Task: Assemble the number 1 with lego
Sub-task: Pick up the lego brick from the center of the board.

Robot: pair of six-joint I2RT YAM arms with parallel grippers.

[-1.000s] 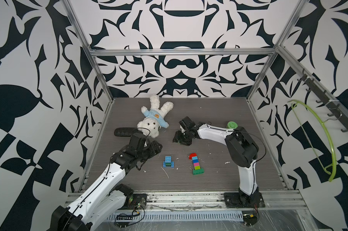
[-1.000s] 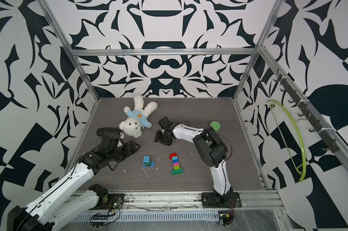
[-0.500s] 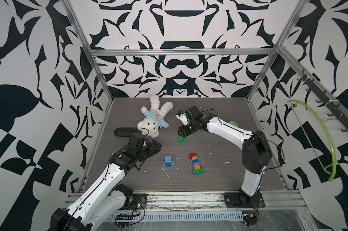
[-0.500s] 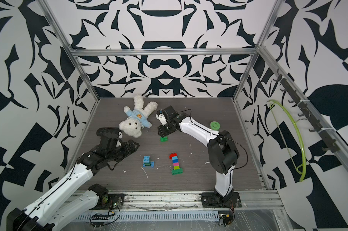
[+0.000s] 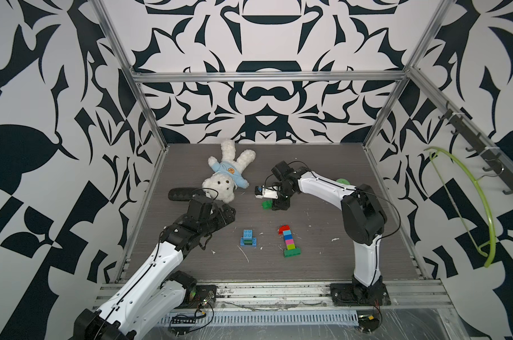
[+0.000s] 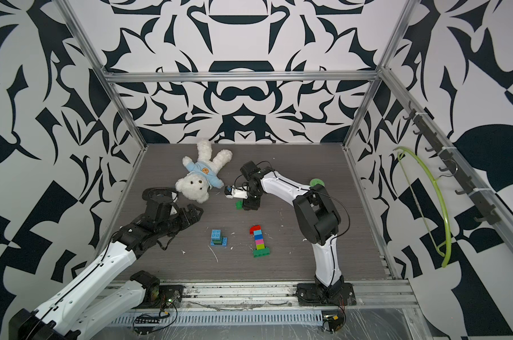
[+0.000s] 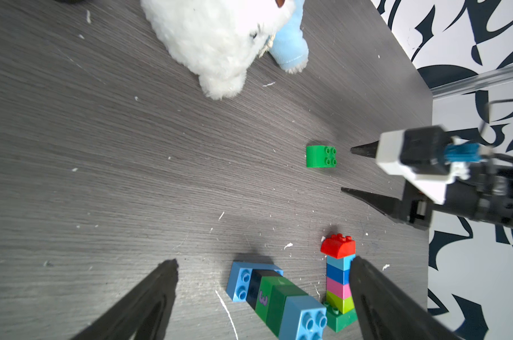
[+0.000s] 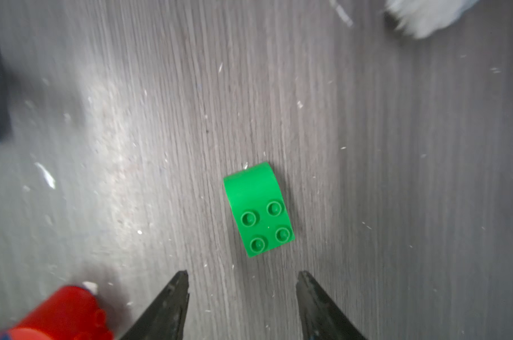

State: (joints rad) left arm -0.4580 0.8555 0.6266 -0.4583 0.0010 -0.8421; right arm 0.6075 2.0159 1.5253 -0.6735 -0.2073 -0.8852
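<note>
I will next bring my open right gripper down onto the studded end of the green curved brick (image 5: 268, 205) (image 8: 266, 226) to close, since the brick is still beyond its fingers.
A lego column (image 5: 289, 241) (image 6: 260, 240) lies flat on the table: red curved top, light blue, blue, pink, lime, wide green base. To its left lies a blue, green and black lego cluster (image 5: 248, 238) (image 7: 276, 297). One loose green curved brick (image 5: 266, 204) (image 8: 258, 209) lies farther back. My right gripper (image 5: 277, 206) (image 8: 243, 275) points down just beside it, open, with the brick ahead of its tips, not between them. My left gripper (image 5: 228, 213) (image 7: 264, 260) hovers wide open and empty, left of the cluster.
A white plush bear in a blue shirt (image 5: 226, 176) lies at the back left, with a black oblong object (image 5: 181, 194) beside it. A green disc (image 5: 342, 181) lies behind the right arm. A green hanger (image 5: 467, 200) hangs on the right wall.
The right gripper lifted off, uncovering the green brick on the table, and moved to the side of it. The left gripper's jaws have spread wider; that arm has hardly moved.
</note>
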